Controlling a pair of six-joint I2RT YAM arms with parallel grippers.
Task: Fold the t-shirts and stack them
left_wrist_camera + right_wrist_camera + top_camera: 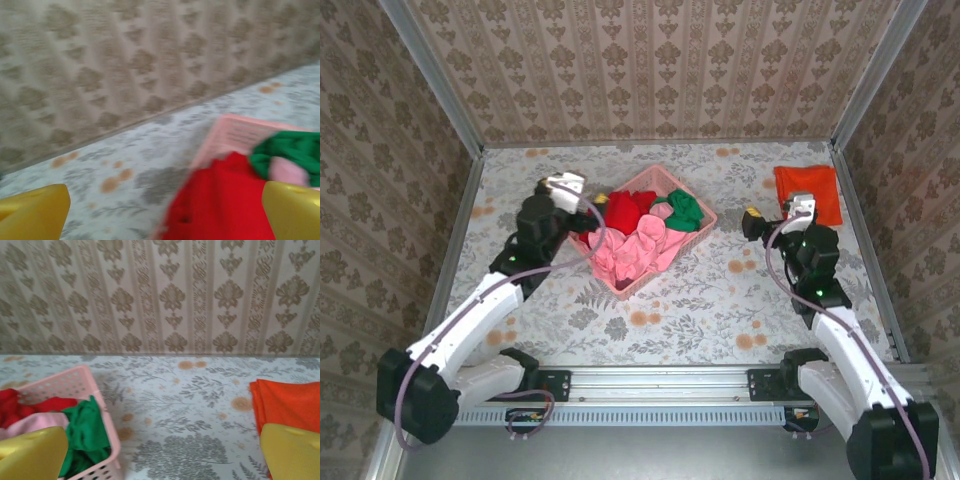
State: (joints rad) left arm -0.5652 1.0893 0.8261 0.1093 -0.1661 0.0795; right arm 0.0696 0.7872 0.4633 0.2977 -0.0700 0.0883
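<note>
The robot's left gripper should swing across the basket and down onto the basket's right edge, because the basket stands in the middle of the table and needs to be moved left to clear space.
A pink lattice basket in the middle of the table holds a red t-shirt and a green t-shirt. A light pink t-shirt spills over the basket's near side. An orange folded t-shirt lies at the far right. My left gripper hovers at the basket's left corner. In the left wrist view it is open, with the red t-shirt and green t-shirt just ahead. My right gripper hangs open over bare table between the basket and the orange t-shirt.
Patterned walls close in the table at the back and both sides. The floral tabletop lies bare between the basket and the orange stack, and in front of the basket. A metal rail runs along the near edge.
</note>
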